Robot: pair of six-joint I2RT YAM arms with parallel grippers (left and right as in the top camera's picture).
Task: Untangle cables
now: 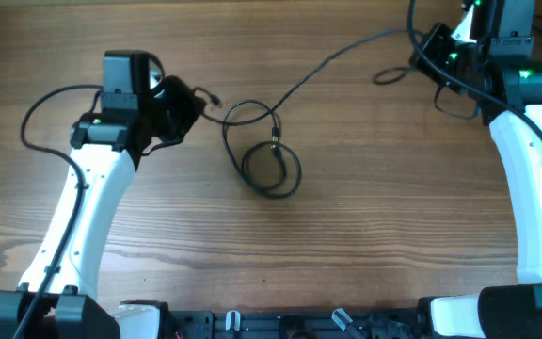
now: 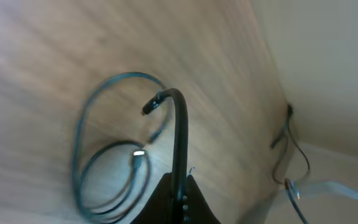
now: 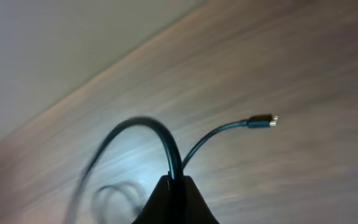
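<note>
My left gripper should move away from the coil [image 2: 107, 180], to the left in the overhead view, and let go of the black cable end [image 2: 156, 102], since my right gripper holds the same cable.
Thin black cables lie on the wooden table: a coiled bundle [image 1: 271, 165] in the middle, with a separate cable held above it, stretched from my left gripper to my right gripper. My left gripper [image 1: 196, 102] is shut on an end of the separate cable that arches over to a plug [image 2: 151, 104]; the coiled bundle [image 2: 107, 180] lies below it in the left wrist view. My right gripper [image 1: 422, 47] at the far right is shut on the same separate cable [image 3: 160, 140]. In the right wrist view a thinner strand leaves the jaws and ends in a silvery plug [image 3: 263, 121].
A small cable loop [image 1: 391, 73] lies just left of the right gripper. The arms' own thicker wires loop beside each wrist [image 1: 40, 108]. The table's far edge meets a pale wall [image 2: 328, 74] in the wrist views.
</note>
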